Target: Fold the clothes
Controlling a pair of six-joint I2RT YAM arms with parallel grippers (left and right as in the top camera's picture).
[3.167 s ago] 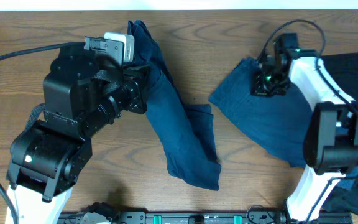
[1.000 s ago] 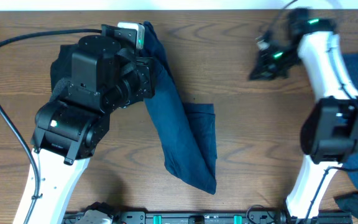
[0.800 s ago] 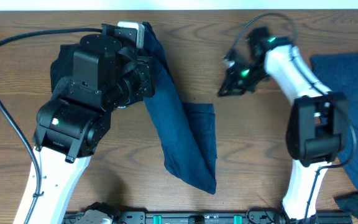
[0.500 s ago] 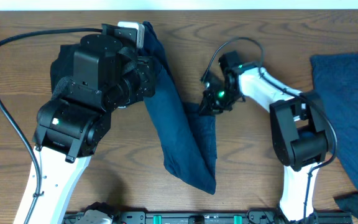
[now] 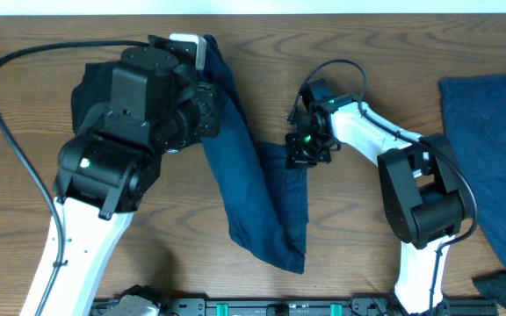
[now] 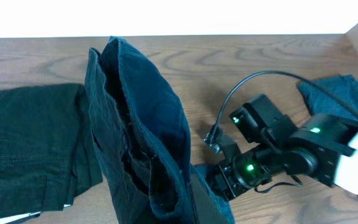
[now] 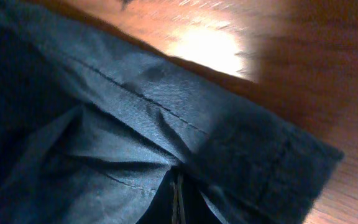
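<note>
My left gripper will next go straight down, onto the bare wood beside the black piece, and let go of the garment's top end, because that end is still lifted.
A long navy garment [image 5: 257, 189] runs from the back of the table down to the front centre. Its top end is bunched and lifted, and my left gripper [image 5: 207, 88] is shut on it. In the left wrist view that cloth [image 6: 142, 137] drapes over the fingers and hides them. My right gripper [image 5: 299, 156] sits at the garment's right corner. In the right wrist view its tips [image 7: 177, 200] are pressed together and pushed down onto puckered navy cloth [image 7: 104, 124]. A black piece [image 6: 23, 143] with a white edge strip lies under the left arm.
A second navy piece [image 5: 490, 158] lies spread flat at the table's right edge. The left arm's black cable [image 5: 7, 132] loops over the left side. Bare wood shows between the garment and the right-hand cloth. A black rail [image 5: 279, 307] runs along the front edge.
The right arm swung from over the right-hand cloth to the centre and came down on the garment's right corner, staying shut. The left arm and its cloth barely moved.
</note>
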